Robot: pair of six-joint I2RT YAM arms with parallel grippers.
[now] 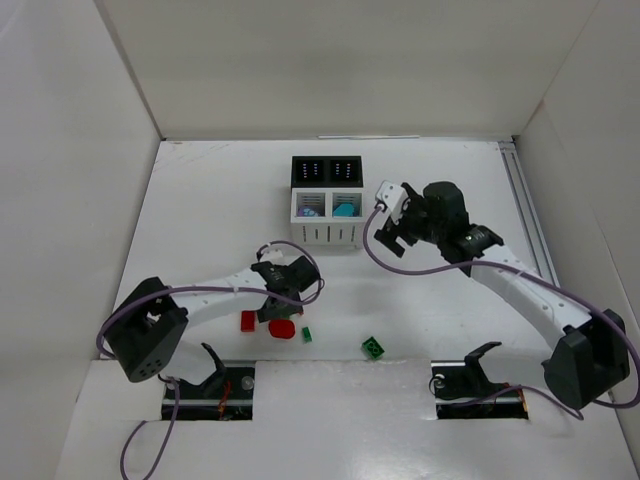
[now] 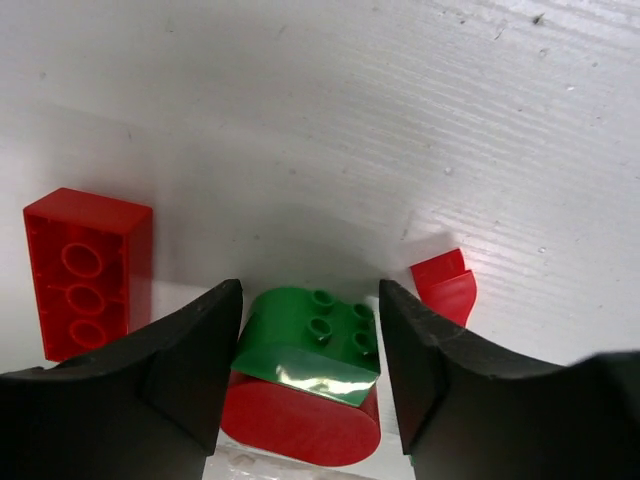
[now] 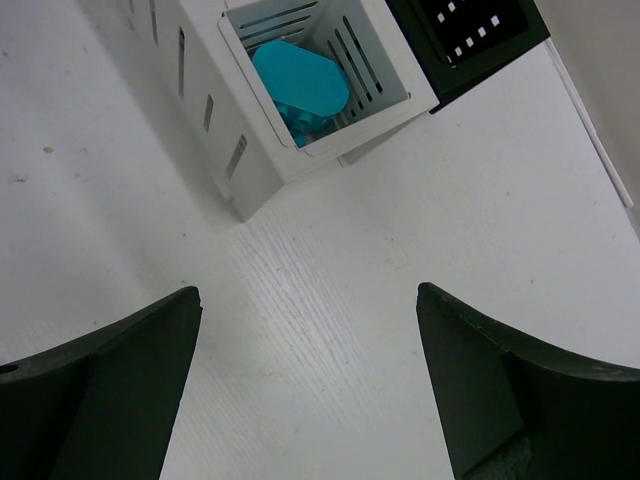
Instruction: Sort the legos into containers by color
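Note:
My left gripper should lift the green lego and carry it outward over the black compartment behind the cyan lego [image 1: 346, 172]. It should let go there, since that compartment is empty.
In the left wrist view a green lego [image 2: 310, 340] with studs sits on top of a rounded red lego [image 2: 300, 430]. My left gripper [image 2: 310, 300] has its jaws pressed against both sides of the green one. A red brick [image 2: 88, 268] lies to its left and a small red piece [image 2: 445, 285] to its right. From above, the left gripper [image 1: 281, 297] hovers over the red legos [image 1: 283, 329]. My right gripper [image 1: 392, 240] stands open and empty beside the containers [image 1: 325, 233]. A cyan lego [image 3: 298, 85] lies in the near white compartment [image 3: 270, 150].
Two small green legos [image 1: 307, 334] [image 1: 373, 347] lie on the table between the arm bases. The black compartments [image 1: 327, 169] sit behind the white ones. White walls close in the table on the left, the right and the back.

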